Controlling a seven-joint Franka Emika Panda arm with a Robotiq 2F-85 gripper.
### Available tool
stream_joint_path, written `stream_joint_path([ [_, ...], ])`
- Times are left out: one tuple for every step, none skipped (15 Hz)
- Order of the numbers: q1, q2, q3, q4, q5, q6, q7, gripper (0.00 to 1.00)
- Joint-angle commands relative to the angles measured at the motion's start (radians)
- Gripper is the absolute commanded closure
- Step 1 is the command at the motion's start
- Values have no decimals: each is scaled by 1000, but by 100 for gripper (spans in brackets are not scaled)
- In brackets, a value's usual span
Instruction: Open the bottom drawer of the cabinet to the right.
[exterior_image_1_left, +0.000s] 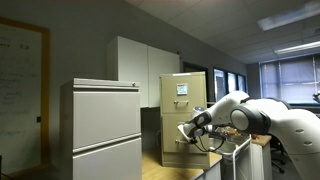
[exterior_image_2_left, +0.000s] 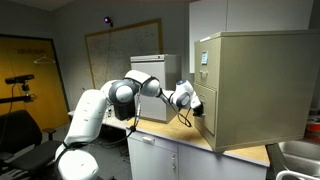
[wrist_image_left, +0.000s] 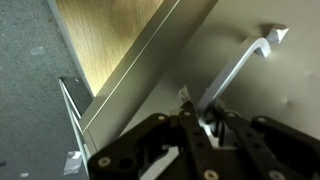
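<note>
The robot should next pull the held handle back to open the flush drawer, then let go, since there is clear space over the wooden counter back of its gripper.
The tan cabinet (exterior_image_1_left: 183, 100) (exterior_image_2_left: 255, 85) stands on a wooden counter in both exterior views, with a small label on its top drawer. My gripper (exterior_image_1_left: 190, 128) (exterior_image_2_left: 192, 100) is pressed against its front at the bottom drawer (exterior_image_1_left: 174, 150) (exterior_image_2_left: 207, 122). The wrist view shows the gripper (wrist_image_left: 200, 112) shut on the lower end of a slim silver handle (wrist_image_left: 240, 62) that runs slantwise across the tan drawer front (wrist_image_left: 270, 100). From these views I cannot tell whether the drawer is pulled out.
A wider pale grey two-drawer cabinet (exterior_image_1_left: 105, 130) fills the near left in an exterior view, with tall white cupboards (exterior_image_1_left: 145, 62) behind. The wooden counter top (wrist_image_left: 110, 35) lies below the drawer, grey floor beyond. A metal basin (exterior_image_2_left: 298, 158) sits beside the cabinet.
</note>
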Motion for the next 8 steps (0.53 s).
stream_joint_path([
  [37,-153,13,-78,-36,-69,-110,96],
  [39,-165,16,-108,-36,-55,-113,96],
  [41,-178,17,-143,-36,-34,-114,96],
  [43,-187,18,-167,-37,-21,-116,96],
  [47,-200,15,-195,-41,-9,-117,96],
  [50,-216,14,-228,-43,5,-120,96],
  [54,-235,14,-262,-46,15,-120,96],
  [58,-256,15,-301,-49,23,-120,96],
])
